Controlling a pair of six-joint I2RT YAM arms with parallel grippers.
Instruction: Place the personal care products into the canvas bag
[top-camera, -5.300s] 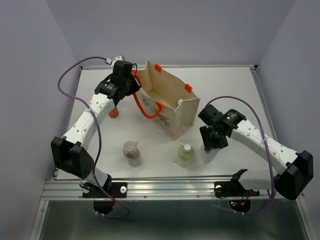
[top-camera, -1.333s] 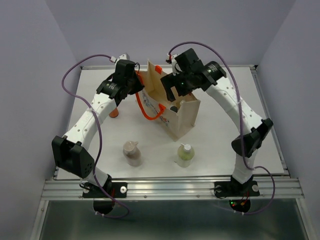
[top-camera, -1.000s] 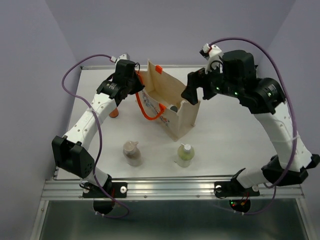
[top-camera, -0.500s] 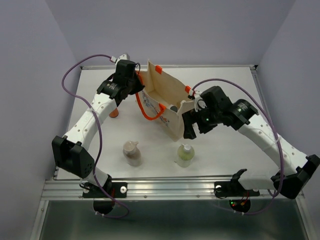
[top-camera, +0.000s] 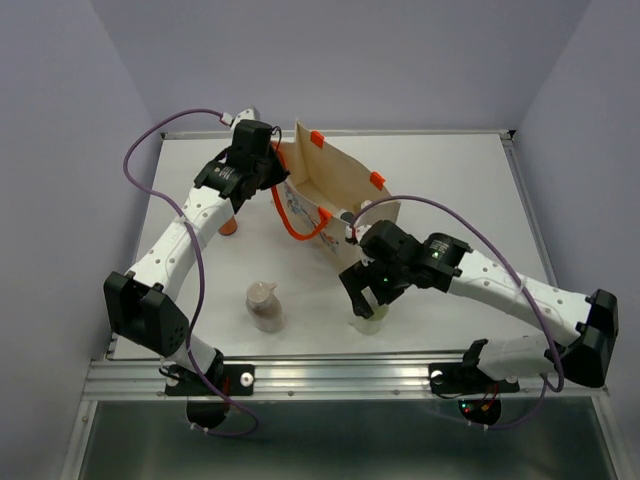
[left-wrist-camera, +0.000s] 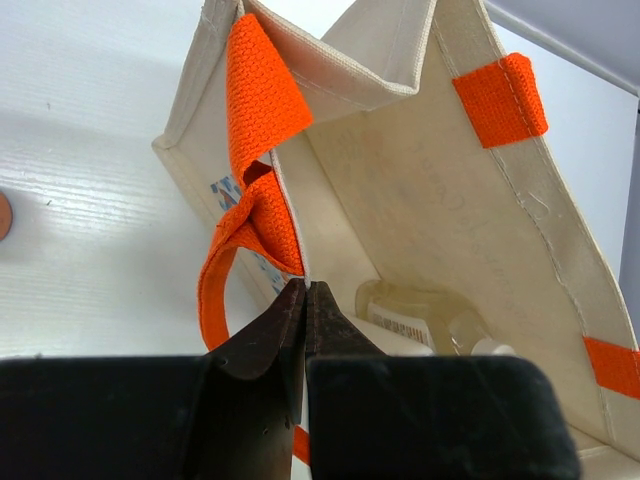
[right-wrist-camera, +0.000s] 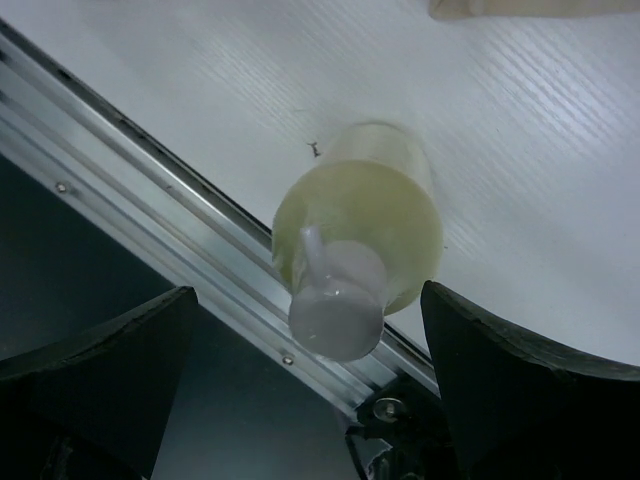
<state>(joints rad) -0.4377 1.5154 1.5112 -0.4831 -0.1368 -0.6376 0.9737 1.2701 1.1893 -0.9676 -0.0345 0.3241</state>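
Note:
I need to lower my right gripper past the white cap next and close it around the pale green bottle's body (top-camera: 371, 320) (right-wrist-camera: 361, 216), which is wider.
The canvas bag (top-camera: 350, 215) stands open at the table's middle back, its orange handle (left-wrist-camera: 255, 95) drooping on the left. My left gripper (top-camera: 266, 168) is shut on the bag's left rim (left-wrist-camera: 303, 262). Inside lies a whitish bottle (left-wrist-camera: 415, 312); its dark cap (top-camera: 346, 215) shows from above. My right gripper (top-camera: 368, 297) hangs open right over the pale green bottle (right-wrist-camera: 380, 215), its white cap (right-wrist-camera: 335, 312) between the spread fingers, which do not touch it. The bottle stands upright by the front edge. A tan-brown bottle (top-camera: 265, 306) stands to its left. An orange bottle (top-camera: 228, 226) peeks out beside the left arm.
An aluminium rail (right-wrist-camera: 150, 195) runs along the table's near edge, just behind the pale green bottle in the right wrist view. Lilac walls close the table in at the back and both sides.
My right arm has swung from above the bag's right side down and forward to the pale green bottle, jaws open throughout. The left arm has kept still, holding the bag's rim.

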